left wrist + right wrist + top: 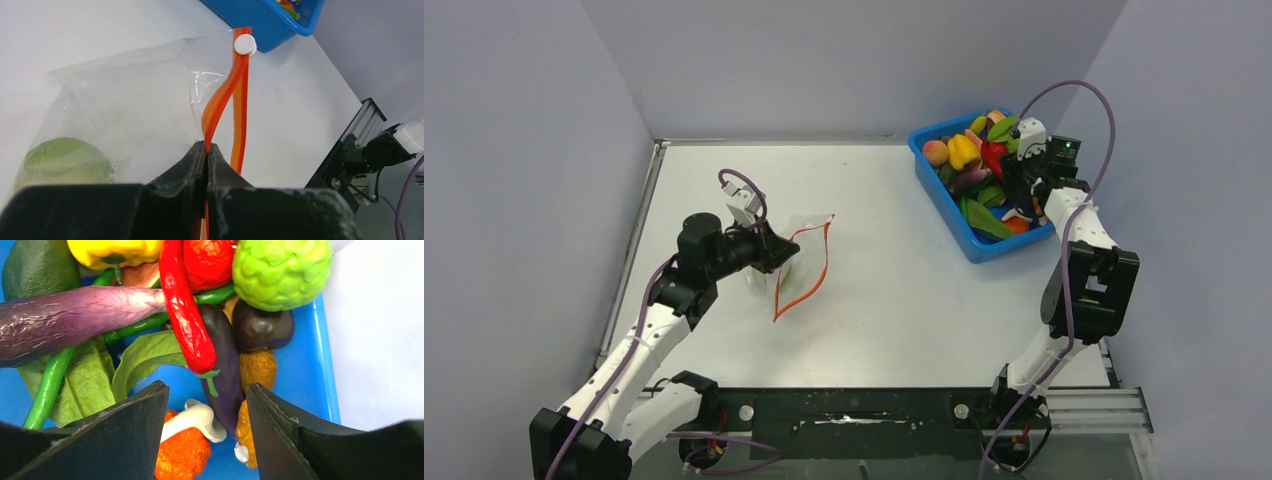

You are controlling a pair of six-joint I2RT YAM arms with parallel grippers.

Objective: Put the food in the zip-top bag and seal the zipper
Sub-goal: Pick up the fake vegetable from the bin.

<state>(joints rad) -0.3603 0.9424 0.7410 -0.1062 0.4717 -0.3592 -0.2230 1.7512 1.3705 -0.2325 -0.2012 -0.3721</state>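
Next, my right gripper lowers around the stem and closes, since the red chili's green stem (212, 384) sticks out bare beneath my open fingers, above the dark eggplant.
The clear zip-top bag (802, 262) lies left of the table's middle, and its orange-red zipper (226, 95) runs away from my left gripper to a white slider (245, 44). My left gripper (207, 145) is shut on one band of the zipper, while the other band bows away to the right, so the mouth gapes. A green round food (62, 160) sits inside the bag. My right gripper (206, 386) hangs open over the food in the blue tub (310, 365), above a dark eggplant (225, 370), a red chili (187, 315) and a white mushroom (197, 417). It holds nothing.
The blue tub (969, 245) stands at the back right, close to the right wall, heaped with a yellow pepper (964, 150), a peach (936, 152), a long purple eggplant (75, 315), leafy greens (90, 380) and a bumpy green fruit (280, 270). Grey walls enclose the table.
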